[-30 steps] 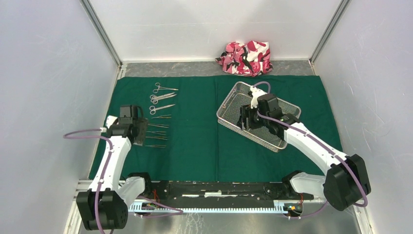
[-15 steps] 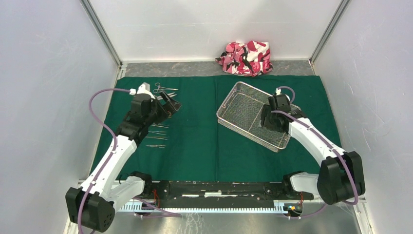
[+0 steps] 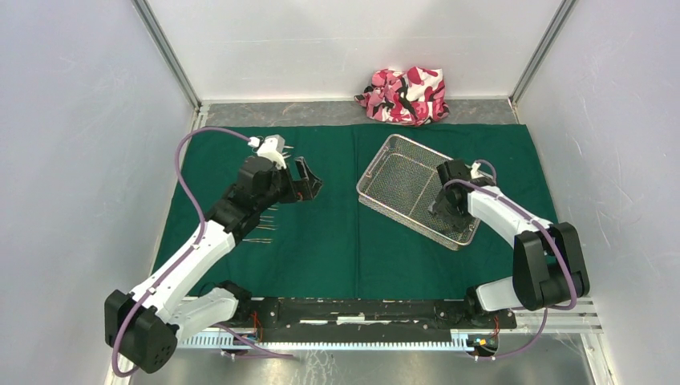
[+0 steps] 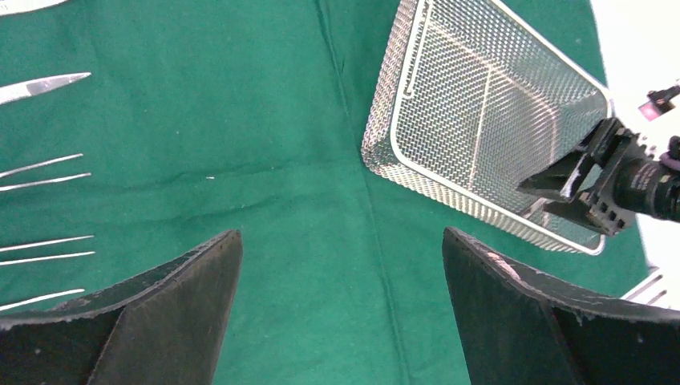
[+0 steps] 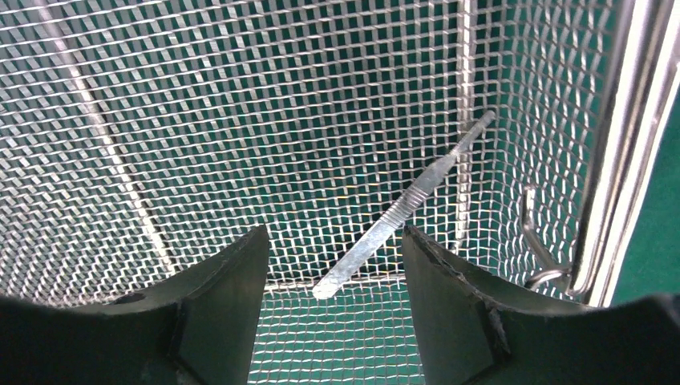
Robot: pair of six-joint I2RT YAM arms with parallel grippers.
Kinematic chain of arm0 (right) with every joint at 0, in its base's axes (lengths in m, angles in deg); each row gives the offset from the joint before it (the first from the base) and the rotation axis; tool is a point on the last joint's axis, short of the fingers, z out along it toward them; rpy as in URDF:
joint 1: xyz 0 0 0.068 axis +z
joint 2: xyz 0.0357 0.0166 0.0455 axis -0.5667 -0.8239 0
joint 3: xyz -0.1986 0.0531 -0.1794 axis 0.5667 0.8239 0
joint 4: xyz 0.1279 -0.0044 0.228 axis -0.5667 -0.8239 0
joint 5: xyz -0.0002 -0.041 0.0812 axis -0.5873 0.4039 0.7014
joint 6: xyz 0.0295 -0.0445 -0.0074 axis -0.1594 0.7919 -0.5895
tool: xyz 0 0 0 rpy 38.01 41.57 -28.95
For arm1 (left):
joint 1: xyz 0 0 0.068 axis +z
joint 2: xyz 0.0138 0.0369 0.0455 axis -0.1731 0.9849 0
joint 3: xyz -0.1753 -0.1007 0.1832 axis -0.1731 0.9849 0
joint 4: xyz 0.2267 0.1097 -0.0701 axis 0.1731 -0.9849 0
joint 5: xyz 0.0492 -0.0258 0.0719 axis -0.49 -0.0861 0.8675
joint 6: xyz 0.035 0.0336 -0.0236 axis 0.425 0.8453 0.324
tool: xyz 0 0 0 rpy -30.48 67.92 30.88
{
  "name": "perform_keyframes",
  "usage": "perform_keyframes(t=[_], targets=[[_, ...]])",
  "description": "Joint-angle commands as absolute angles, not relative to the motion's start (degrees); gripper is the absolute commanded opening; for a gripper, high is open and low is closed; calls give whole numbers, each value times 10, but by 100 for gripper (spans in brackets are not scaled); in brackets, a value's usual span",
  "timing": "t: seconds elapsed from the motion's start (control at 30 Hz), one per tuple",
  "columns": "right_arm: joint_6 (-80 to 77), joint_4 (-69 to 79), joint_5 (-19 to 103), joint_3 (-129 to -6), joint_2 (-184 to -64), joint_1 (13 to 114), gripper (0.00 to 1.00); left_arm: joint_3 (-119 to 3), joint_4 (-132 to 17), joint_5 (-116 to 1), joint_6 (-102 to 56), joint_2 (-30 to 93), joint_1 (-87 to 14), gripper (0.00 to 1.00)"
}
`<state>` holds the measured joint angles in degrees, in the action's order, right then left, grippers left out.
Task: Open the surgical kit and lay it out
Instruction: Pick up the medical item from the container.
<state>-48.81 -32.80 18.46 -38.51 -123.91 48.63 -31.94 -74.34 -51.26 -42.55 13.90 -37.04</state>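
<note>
My right gripper will next shift toward the tray's end, turn along the slim flat steel instrument, angled between my fingers, and close on it.
The dark green drape lies spread flat on the table. The silver wire-mesh tray sits on its right half, turned at an angle. My right gripper is open inside the tray's near right end. In the right wrist view its jaws straddle the near end of one slim flat steel instrument lying on the mesh. My left gripper is open and empty above bare drape, left of the tray. Steel tweezers lie in a row at the left, mostly hidden by the left arm; their tips show.
The pink-white-black camouflage bundle lies on the grey table strip behind the drape. White walls with metal corner posts close in the back and both sides. The right gripper shows in the left wrist view at the tray's near right end.
My left arm has swung from the instrument row up and right towards the drape's middle. My right gripper has moved from the tray's middle to its near right end.
</note>
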Motion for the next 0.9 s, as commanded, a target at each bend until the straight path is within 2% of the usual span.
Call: perform_keyframes(t=[0.0, 0.2, 0.33, 0.4, 0.5, 0.67, 0.73, 0.87], targets=[[-568, -339, 156, -361, -1227, 480, 68, -329, -712, -462, -358, 145, -402, 100], [-590, -303, 179, -335, -1248, 471, 65, -318, -704, -446, -347, 148, -428, 100], [-606, -268, 191, -308, -1266, 463, 56, -312, -707, -429, -336, 145, -432, 100], [-614, -266, 202, -303, -1276, 459, 48, -311, -710, -425, -332, 143, -432, 100], [-618, -267, 216, -306, -1288, 456, 28, -310, -711, -422, -328, 141, -432, 100], [-627, -276, 226, -318, -1282, 456, 13, -310, -710, -425, -328, 143, -432, 100], [-626, -294, 222, -335, -1277, 455, 2, -310, -710, -425, -328, 143, -431, 100], [-613, -324, 215, -377, -1270, 456, 0, -310, -711, -426, -329, 145, -432, 100]])
